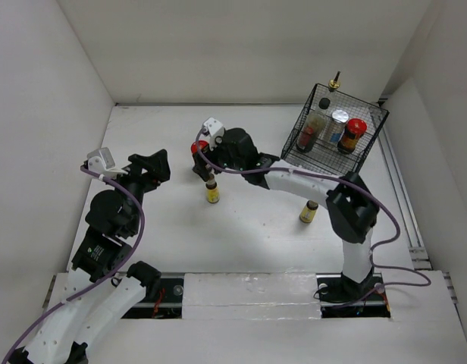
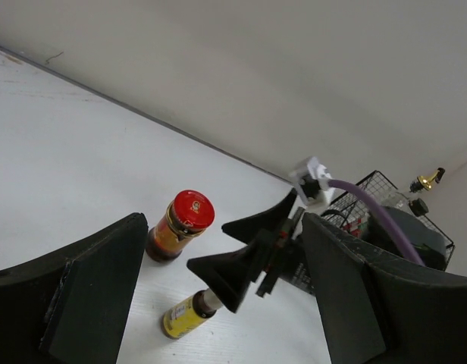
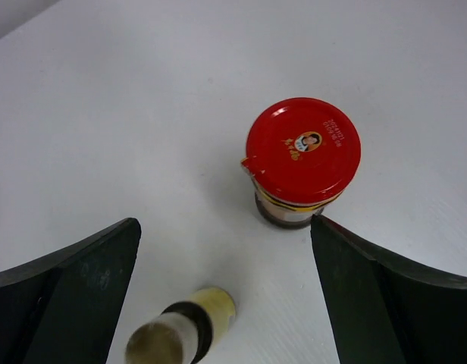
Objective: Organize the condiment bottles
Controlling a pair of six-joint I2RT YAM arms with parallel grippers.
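Note:
My right gripper moves outward past the yellow bottle next, then down around the jar's red lid [image 1: 199, 145] [image 3: 303, 152], which sits ahead of its open fingers.
A red-lidded dark jar [image 1: 197, 147] [image 3: 302, 159] [image 2: 180, 225] stands mid-table. A brown-capped yellow bottle [image 1: 211, 191] [image 3: 180, 334] [image 2: 184, 315] stands just in front of it. My right gripper [image 1: 204, 165] [image 3: 226, 303] hovers open and empty above these two; its black fingers [image 2: 241, 262] show in the left wrist view. A second yellow bottle [image 1: 308, 211] stands to the right. My left gripper [image 1: 154, 165] [image 2: 222, 334] is open and empty, left of the jar. The gold-spouted bottle [image 1: 333, 82], silver-capped shaker [image 1: 339, 120], reddish-labelled jar [image 1: 308, 135] and another red-lidded jar [image 1: 355, 133] stand in the basket.
The black wire basket [image 1: 374, 144] [image 2: 370, 199] stands at the back right, close to the right wall. White walls enclose the table on the left, back and right. The right arm's forearm [image 1: 302, 182] stretches across the middle of the table.

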